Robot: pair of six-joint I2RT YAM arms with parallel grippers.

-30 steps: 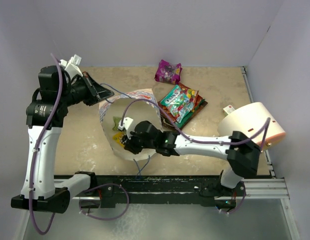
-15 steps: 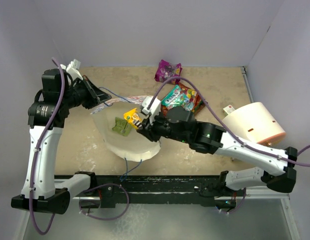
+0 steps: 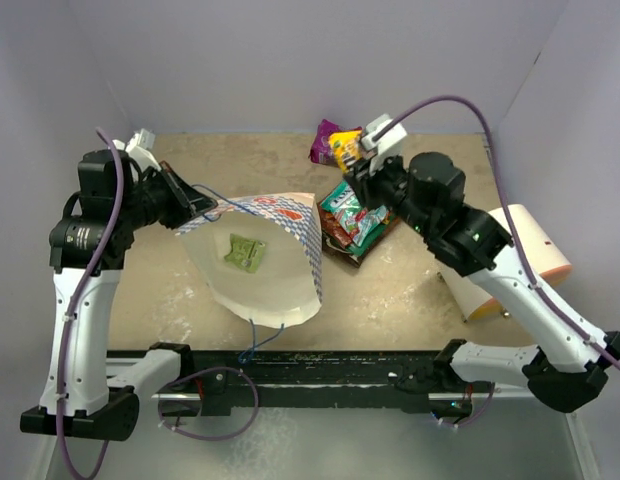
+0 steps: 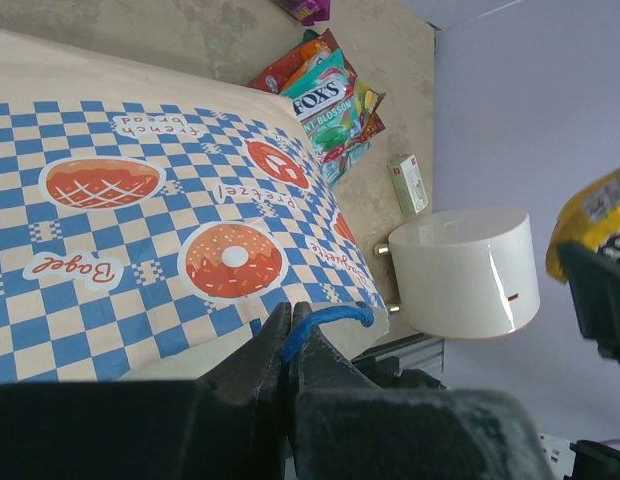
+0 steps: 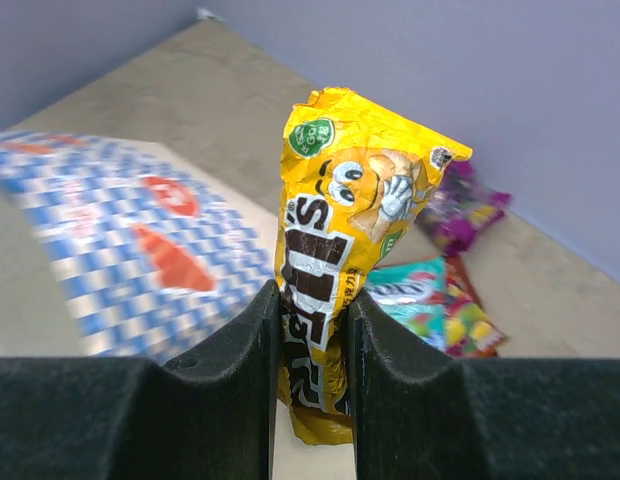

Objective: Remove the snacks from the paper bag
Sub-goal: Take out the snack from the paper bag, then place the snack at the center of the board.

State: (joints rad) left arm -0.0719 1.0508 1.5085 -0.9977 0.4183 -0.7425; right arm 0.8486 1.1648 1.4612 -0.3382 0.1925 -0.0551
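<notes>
I will next tip my right gripper downward, lower it onto the teal-topped pile and release the yellow M&M's packet, because other snacks already lie piled outside the paper bag [image 3: 275, 285].
The paper bag [image 3: 275, 285] lies on the table with its mouth facing up and a small pale green packet [image 3: 246, 252] inside. My left gripper [image 3: 197, 207] is shut on its blue string handle [image 4: 335, 317], holding the rim up at the left. High over the far right of the table, my right gripper [image 3: 356, 163] is shut on a yellow M&M's packet [image 5: 348, 200], with the packet upright between the fingers. Below it lies a pile of snacks [image 3: 358, 212] with a teal packet [image 5: 418, 298] on top. A magenta packet [image 5: 470, 208] sits farther back.
A large cream cylinder [image 3: 525, 248] lies at the right edge, partly behind my right arm. A small white box [image 4: 408, 185] rests between it and the pile. Purple walls close in the back and sides. The black rail [image 3: 330, 368] runs along the near edge.
My right gripper has lifted the yellow packet out of the bag and carried it up and to the far right, over the pile. The bag has shifted; the left grip holds.
</notes>
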